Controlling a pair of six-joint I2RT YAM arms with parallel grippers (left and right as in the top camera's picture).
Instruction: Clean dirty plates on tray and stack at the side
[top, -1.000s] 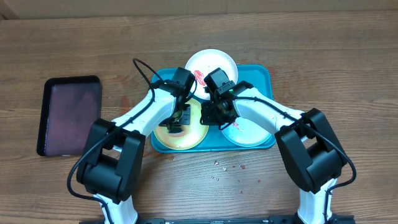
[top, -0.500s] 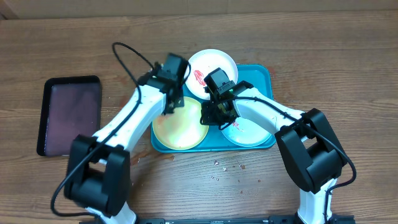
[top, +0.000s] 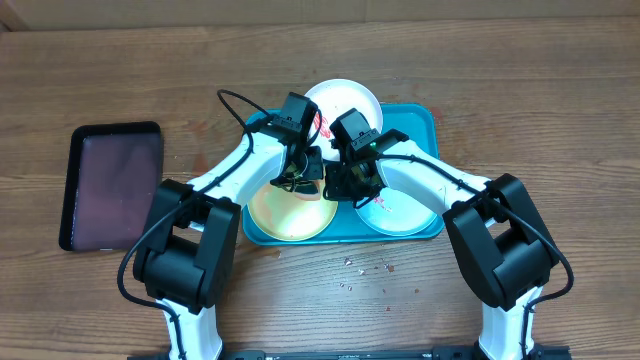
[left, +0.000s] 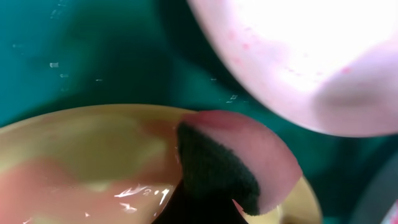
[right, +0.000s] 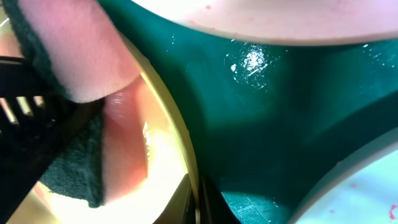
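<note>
The right gripper next needs to lift the yellow-green plate (top: 284, 213), move it to the right in the overhead view and lower to release it, since bare wooden table lies beside the tray.
The teal tray (top: 421, 122) holds the yellow-green plate (top: 284, 213) at the left and the pale mint plate (top: 402, 213) at the right. The white plate (top: 347, 99), smeared red, lies over the tray's far rim. My left gripper (top: 300, 178) is shut on a pink sponge with a dark green pad (left: 217, 168) and presses it on the yellow-green plate (left: 87, 155). My right gripper (top: 338, 187) is shut on that plate's right rim (right: 194, 198), one finger on each side. The sponge (right: 74, 56) also shows in the right wrist view.
A smaller black tray (top: 110, 185) lies on the wooden table at the left. Small red crumbs (top: 365, 268) lie on the table in front of the teal tray. The two arms nearly meet over the tray's middle.
My left arm swung up and to the left off the yellow-green plate, then came back down onto it with the sponge. The right arm has not moved.
</note>
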